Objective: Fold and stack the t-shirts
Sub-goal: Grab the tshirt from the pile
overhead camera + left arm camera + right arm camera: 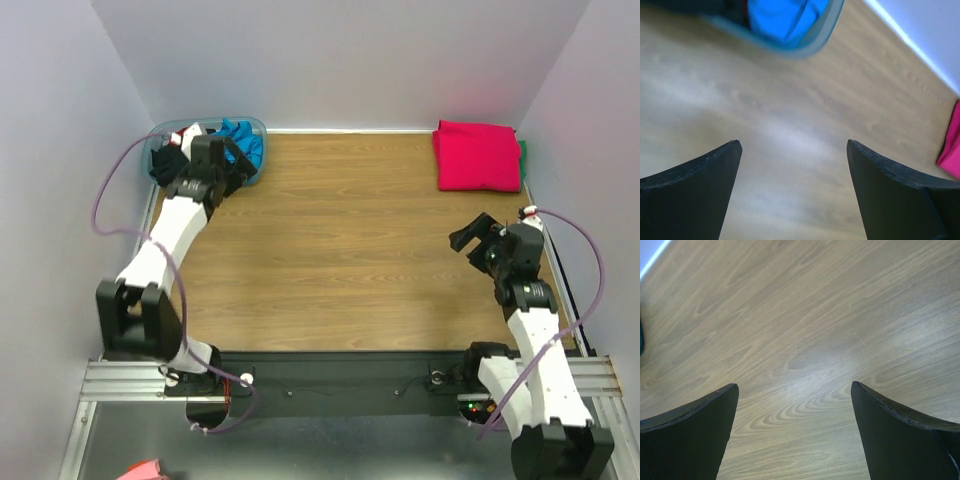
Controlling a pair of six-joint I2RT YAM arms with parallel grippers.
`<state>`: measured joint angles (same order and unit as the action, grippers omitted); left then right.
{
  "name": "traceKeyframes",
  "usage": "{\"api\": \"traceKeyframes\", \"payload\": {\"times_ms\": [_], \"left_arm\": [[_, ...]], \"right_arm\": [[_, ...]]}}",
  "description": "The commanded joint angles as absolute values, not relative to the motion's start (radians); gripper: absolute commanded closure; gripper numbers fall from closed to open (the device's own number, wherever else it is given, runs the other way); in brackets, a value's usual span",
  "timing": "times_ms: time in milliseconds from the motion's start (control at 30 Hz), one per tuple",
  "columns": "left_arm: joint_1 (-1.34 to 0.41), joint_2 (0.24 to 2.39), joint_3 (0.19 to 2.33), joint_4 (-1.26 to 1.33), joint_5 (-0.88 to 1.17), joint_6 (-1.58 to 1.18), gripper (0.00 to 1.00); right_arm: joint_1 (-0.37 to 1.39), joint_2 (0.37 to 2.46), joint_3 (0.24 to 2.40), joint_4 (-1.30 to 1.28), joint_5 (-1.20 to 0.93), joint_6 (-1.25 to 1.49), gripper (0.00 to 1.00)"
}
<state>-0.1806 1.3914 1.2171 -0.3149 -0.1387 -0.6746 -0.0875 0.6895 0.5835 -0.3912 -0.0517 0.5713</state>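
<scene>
I will next move my left gripper outward over the tub's rim and lower it onto the turquoise-blue t-shirt's fold [244,136] [791,17], because that crumpled cloth lies beyond my open fingers.
A turquoise-blue t-shirt [243,140] lies crumpled in the translucent tub [250,124] at the back left, beside a black shirt [166,165]. It also shows in the left wrist view [785,17]. A magenta-pink t-shirt [476,155] lies folded at the back right, with a green edge [522,152] under it; its edge shows in the left wrist view [952,145]. My left gripper [238,168] is open and empty, just in front of the tub. My right gripper [474,238] is open and empty above bare table at the right.
The wooden table [340,250] is walled at the back and both sides. The tub's rim [810,45] lies ahead of the left fingers. A purple cable [105,200] loops beside the left arm, another [590,260] beside the right arm.
</scene>
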Motion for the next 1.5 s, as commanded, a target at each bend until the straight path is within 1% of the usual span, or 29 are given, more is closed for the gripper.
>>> {"api": "traceKeyframes", "payload": {"times_ms": [0, 67, 100, 133, 167, 200, 233, 300, 367, 433, 600, 700, 767, 800, 833, 867, 933, 967, 1100, 1267, 1433, 1467], "left_arm": [[-0.132, 1.63, 1.475, -0.302, -0.078, -0.601, 0.02], [-0.127, 1.734, 1.596, -0.35, -0.097, -0.578, 0.02], [-0.126, 1.838, 1.727, -0.373, -0.112, -0.575, 0.02], [-0.126, 1.891, 1.794, -0.397, -0.138, -0.572, 0.02], [-0.126, 1.999, 1.866, -0.45, -0.14, -0.552, 0.02], [-0.123, 2.049, 2.005, -0.48, -0.147, -0.549, 0.02], [-0.12, 2.1, 2.075, -0.539, -0.172, -0.549, 0.02], [-0.114, 2.223, 2.236, -0.571, -0.187, -0.545, 0.02], [-0.107, 2.304, 2.31, -0.557, -0.202, -0.534, 0.04], [-0.095, 2.339, 2.335, -0.555, -0.206, -0.545, 0.05], [-0.08, 2.384, 2.31, -0.482, -0.233, -0.561, 0.05], [-0.072, 2.417, 2.324, -0.459, -0.224, -0.554, 0.08], [-0.071, 2.434, 2.336, -0.449, -0.221, -0.552, 0.21], [-0.069, 2.45, 2.347, -0.446, -0.218, -0.552, 0.3], [-0.068, 2.457, 2.353, -0.448, -0.198, -0.552, 0.53], [-0.067, 2.459, 2.359, -0.449, -0.187, -0.554, 0.66], [-0.066, 2.448, 2.359, -0.442, -0.155, -0.555, 0.86], [-0.066, 2.43, 2.356, -0.427, -0.15, -0.552, 1.0], [-0.066, 2.369, 2.35, -0.413, -0.14, -0.522, 1.0], [-0.069, 2.231, 2.316, -0.417, -0.106, -0.483, 1.0], [-0.087, 2.021, 2.258, -0.391, -0.077, -0.425, 1.0], [-0.094, 1.97, 2.258, -0.391, -0.042, -0.405, 1.0]], "right_arm": [[-0.086, 0.808, 0.656, -0.357, -0.121, 0.546, 0.0], [-0.086, 0.85, 0.675, -0.351, -0.121, 0.54, 0.0], [-0.086, 0.88, 0.678, -0.348, -0.118, 0.537, 0.0], [-0.086, 0.894, 0.683, -0.345, -0.109, 0.534, 0.0], [-0.086, 0.906, 0.687, -0.344, -0.107, 0.525, 0.0], [-0.087, 0.913, 0.687, -0.344, -0.106, 0.52, 0.0], [-0.086, 0.922, 0.686, -0.342, -0.104, 0.519, 0.0], [-0.086, 0.928, 0.678, -0.339, -0.1, 0.509, 0.0], [-0.086, 0.943, 0.673, -0.336, -0.095, 0.506, 0.0], [-0.086, 0.956, 0.675, -0.334, -0.091, 0.506, 0.0], [-0.086, 0.982, 0.675, -0.33, -0.095, 0.495, 0.0], [-0.086, 0.977, 0.669, -0.33, -0.091, 0.492, 0.0], [-0.086, 0.976, 0.667, -0.33, -0.087, 0.492, 0.0], [-0.086, 0.974, 0.667, -0.33, -0.083, 0.492, 0.0], [-0.086, 0.973, 0.669, -0.33, -0.081, 0.491, 0.0], [-0.086, 0.971, 0.669, -0.33, -0.08, 0.491, 0.0], [-0.086, 0.971, 0.669, -0.33, -0.081, 0.489, 0.0], [-0.086, 0.973, 0.667, -0.33, -0.081, 0.489, 0.0], [-0.086, 0.977, 0.666, -0.33, -0.083, 0.489, 0.0], [-0.086, 0.971, 0.664, -0.328, -0.089, 0.488, 0.0], [-0.086, 0.945, 0.661, -0.328, -0.11, 0.488, 0.0], [-0.086, 0.94, 0.657, -0.328, -0.112, 0.488, 0.0]]}}
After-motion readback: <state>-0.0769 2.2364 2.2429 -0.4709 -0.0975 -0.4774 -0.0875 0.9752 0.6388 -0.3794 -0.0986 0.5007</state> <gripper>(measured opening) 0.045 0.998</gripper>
